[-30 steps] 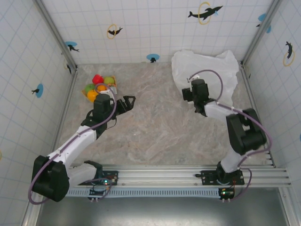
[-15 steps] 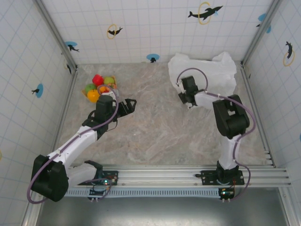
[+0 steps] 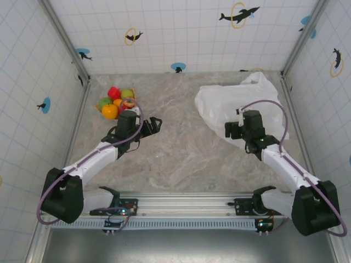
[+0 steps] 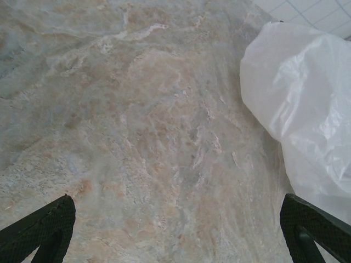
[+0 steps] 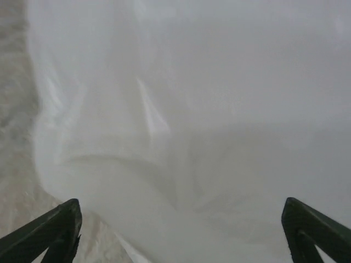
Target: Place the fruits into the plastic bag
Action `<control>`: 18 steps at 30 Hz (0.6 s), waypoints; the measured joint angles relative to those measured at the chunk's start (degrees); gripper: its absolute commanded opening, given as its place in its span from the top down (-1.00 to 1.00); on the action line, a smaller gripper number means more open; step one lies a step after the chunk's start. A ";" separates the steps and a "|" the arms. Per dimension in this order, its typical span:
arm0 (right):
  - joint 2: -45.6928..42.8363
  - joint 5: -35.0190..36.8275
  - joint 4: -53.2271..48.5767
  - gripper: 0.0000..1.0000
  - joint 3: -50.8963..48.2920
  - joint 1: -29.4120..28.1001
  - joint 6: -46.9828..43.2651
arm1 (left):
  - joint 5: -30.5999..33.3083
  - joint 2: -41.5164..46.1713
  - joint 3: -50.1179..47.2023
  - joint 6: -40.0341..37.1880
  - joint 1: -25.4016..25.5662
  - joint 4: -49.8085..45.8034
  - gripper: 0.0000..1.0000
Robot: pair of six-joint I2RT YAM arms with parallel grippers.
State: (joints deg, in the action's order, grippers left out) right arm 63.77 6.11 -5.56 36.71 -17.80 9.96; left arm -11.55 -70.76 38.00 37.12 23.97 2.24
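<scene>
My open right gripper moves outward with a turn and lowers onto the plastic bag's upper part (image 3: 239, 95) next, since the plastic bag stretches outward of that gripper.
The fruits (image 3: 116, 102) lie in a small heap at the back left: red, green, orange and yellow pieces. My left gripper (image 3: 153, 125) hovers to the right of the heap, apart from it, open and holding nothing. In the left wrist view its fingers (image 4: 46, 224) stand wide over bare marble. The plastic bag (image 3: 233, 101) lies crumpled at the back right, also seen at the right in the left wrist view (image 4: 307, 109). My right gripper (image 3: 232, 130) is at the bag's near edge, open. In the right wrist view the white plastic bag (image 5: 197, 109) spreads between its wide fingers (image 5: 55, 227).
The marble table (image 3: 181, 153) is boxed in by tiled walls on three sides, with metal posts in the back corners. An orange-tan tray edge (image 3: 100, 107) peeks out under the fruits. A rail (image 3: 219, 205) carrying both arm bases runs along the near edge.
The right arm has swung from the bag's left side back toward the near right. The bag has spread forward and left, lying flatter. The left gripper has shifted slightly.
</scene>
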 measured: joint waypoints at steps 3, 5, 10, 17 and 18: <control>1.88 -0.07 3.04 -0.98 2.36 1.31 5.35 | -0.07 0.00 0.00 0.31 1.57 1.57 -0.96; 5.31 1.33 4.48 -0.99 5.77 2.43 8.87 | -0.31 0.00 0.00 0.37 2.51 2.19 -0.96; 13.90 7.17 10.93 -1.00 11.91 3.76 18.56 | -0.48 -0.09 0.00 0.39 3.08 2.58 -0.95; 23.37 11.52 17.16 -1.00 12.50 6.64 33.38 | -0.42 -0.17 0.00 0.39 3.89 2.58 -0.96; 24.85 11.85 17.79 -0.98 12.55 6.82 35.06 | -0.35 -0.17 0.00 0.39 4.04 2.58 -0.96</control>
State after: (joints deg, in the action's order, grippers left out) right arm 88.62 17.96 12.23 49.25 -10.98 45.01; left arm -11.90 -70.94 38.00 37.52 28.01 4.82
